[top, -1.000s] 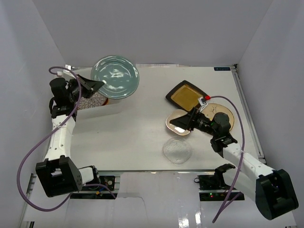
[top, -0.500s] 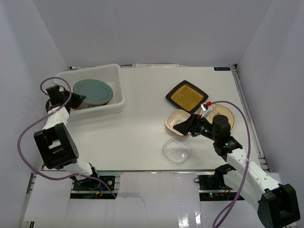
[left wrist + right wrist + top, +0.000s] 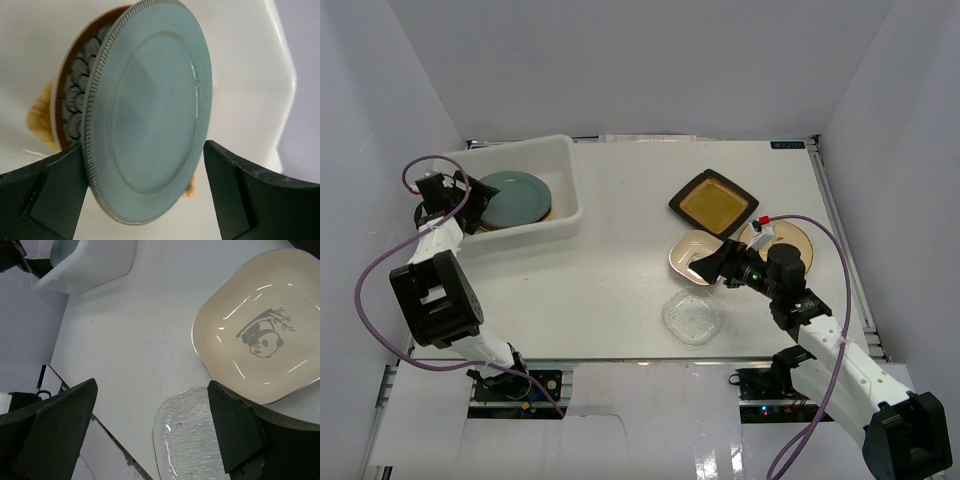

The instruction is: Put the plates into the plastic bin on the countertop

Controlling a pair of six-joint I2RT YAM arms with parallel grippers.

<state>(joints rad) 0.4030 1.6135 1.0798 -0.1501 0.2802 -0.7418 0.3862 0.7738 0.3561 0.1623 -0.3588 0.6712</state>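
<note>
My right gripper swings across and down onto the tan plate's near rim next, since it lies below the gripper, to its right in the top view.
The grey-blue plate (image 3: 150, 110) leans tilted inside the plastic bin (image 3: 565, 160), resting on a brown-rimmed petal plate (image 3: 80, 75) and an orange woven one (image 3: 40, 117). My left gripper (image 3: 144, 146) is at the bin's left end (image 3: 480, 203), open, with the grey-blue plate's lower edge between the spread fingers. My right gripper (image 3: 710, 265) hangs open over the countertop (image 3: 620, 270), above the near edge of the cream squarish bowl (image 3: 260, 335) and the clear glass plate (image 3: 190, 435). Its fingers hold nothing.
A black square plate with an amber centre (image 3: 712, 203) lies behind the cream bowl. A tan round plate (image 3: 798, 237) is partly hidden under my right arm. Metal rails edge the table at the right (image 3: 840, 250) and front.
My left arm lowered the grey-blue plate from above the bin into it, then opened its jaws. My right gripper shifted slightly to the front and right, still open.
</note>
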